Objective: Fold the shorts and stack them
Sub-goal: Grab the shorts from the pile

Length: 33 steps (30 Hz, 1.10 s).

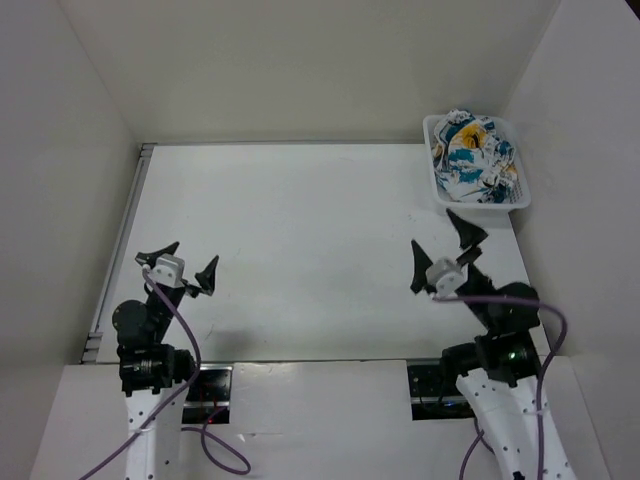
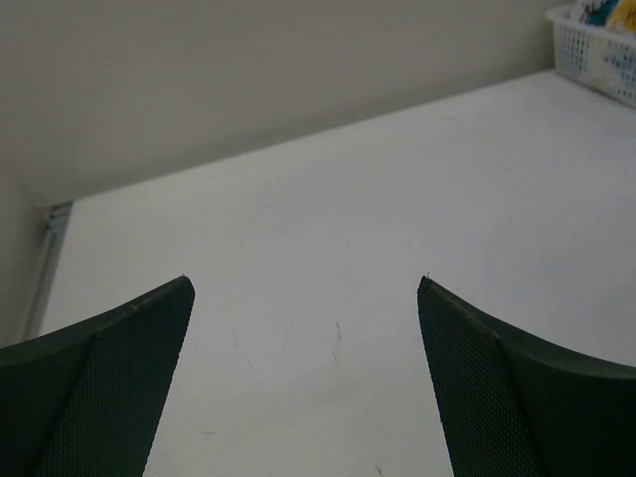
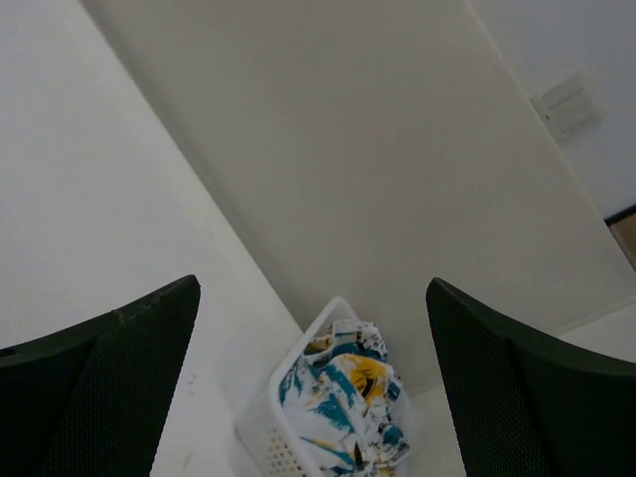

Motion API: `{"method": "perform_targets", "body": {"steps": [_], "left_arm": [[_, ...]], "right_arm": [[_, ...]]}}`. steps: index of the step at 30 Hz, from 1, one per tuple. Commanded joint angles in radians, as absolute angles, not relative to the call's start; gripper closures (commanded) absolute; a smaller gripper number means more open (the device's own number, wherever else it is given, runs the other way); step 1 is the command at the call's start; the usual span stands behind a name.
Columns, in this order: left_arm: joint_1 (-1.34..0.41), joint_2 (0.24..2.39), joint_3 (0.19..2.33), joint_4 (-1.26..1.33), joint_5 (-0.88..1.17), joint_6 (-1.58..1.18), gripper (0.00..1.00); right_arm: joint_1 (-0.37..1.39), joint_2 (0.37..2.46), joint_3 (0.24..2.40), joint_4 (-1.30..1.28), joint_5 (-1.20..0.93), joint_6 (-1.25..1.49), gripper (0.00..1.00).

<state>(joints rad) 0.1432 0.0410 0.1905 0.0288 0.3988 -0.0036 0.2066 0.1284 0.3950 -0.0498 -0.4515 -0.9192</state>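
The robot's right gripper will next reach outward over the basket (image 1: 444, 199), tilt down and lower onto the near part of the shorts, because that part lies outward of it and lower.
The shorts (image 1: 475, 152), white with teal, yellow and black print, lie crumpled in a white mesh basket (image 1: 444, 199) at the table's far right corner. They also show in the right wrist view (image 3: 343, 397), and a corner of the basket (image 2: 596, 45) shows in the left wrist view. My right gripper (image 1: 443, 250) is open and empty, raised just in front of the basket and pointing at it. My left gripper (image 1: 180, 262) is open and empty over the table's near left part, far from the shorts.
White walls enclose the table (image 1: 300, 250) on the left, back and right. A metal rail (image 1: 125, 240) runs along the table's left edge. Cables trail from both arm bases at the near edge.
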Motion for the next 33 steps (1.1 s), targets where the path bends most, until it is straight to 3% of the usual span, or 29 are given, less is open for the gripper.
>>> {"method": "perform_targets", "body": {"steps": [1,4,6,7,9,10,15,18,22,25,33], "left_arm": [[0.146,0.121,0.348,0.097,0.396,0.0,0.0],[0.146,0.465,0.536,0.037,0.376,0.0,0.0],[0.146,0.675,0.798,-0.144,0.321,0.0,0.0],[0.146,0.897,0.899,-0.232,0.275,0.0,0.0],[0.146,1.097,1.179,-0.482,0.236,0.0,0.0],[0.146,1.249,1.249,-0.553,0.203,0.0,0.0],[0.146,1.536,1.497,-0.858,0.262,0.0,0.0],[0.146,1.678,1.557,-0.929,0.345,0.0,0.0],[0.146,1.694,1.54,-0.899,0.452,0.0,0.0],[0.146,1.681,1.542,-0.874,0.453,0.0,0.0],[0.146,1.694,1.542,-0.885,0.405,0.0,0.0]], "right_arm": [[0.21,0.476,0.699,-0.052,-0.24,-0.696,0.01],[0.21,0.941,1.19,-0.202,0.051,-0.431,0.01],[0.21,1.198,1.355,-0.347,0.15,-0.346,0.01],[0.21,1.253,1.458,-0.385,0.169,-0.303,0.01],[0.177,1.365,1.534,-0.458,0.147,-0.269,0.01],[0.158,1.391,1.543,-0.469,0.132,-0.243,0.01],[-0.097,1.604,1.623,-0.512,-0.085,0.033,0.01],[-0.182,1.683,1.623,-0.497,-0.069,0.1,0.01],[-0.219,1.764,1.623,-0.462,0.072,0.109,0.05],[-0.229,1.808,1.623,-0.448,0.19,0.139,0.07],[-0.248,1.953,1.652,-0.448,0.176,0.155,0.01]]}}
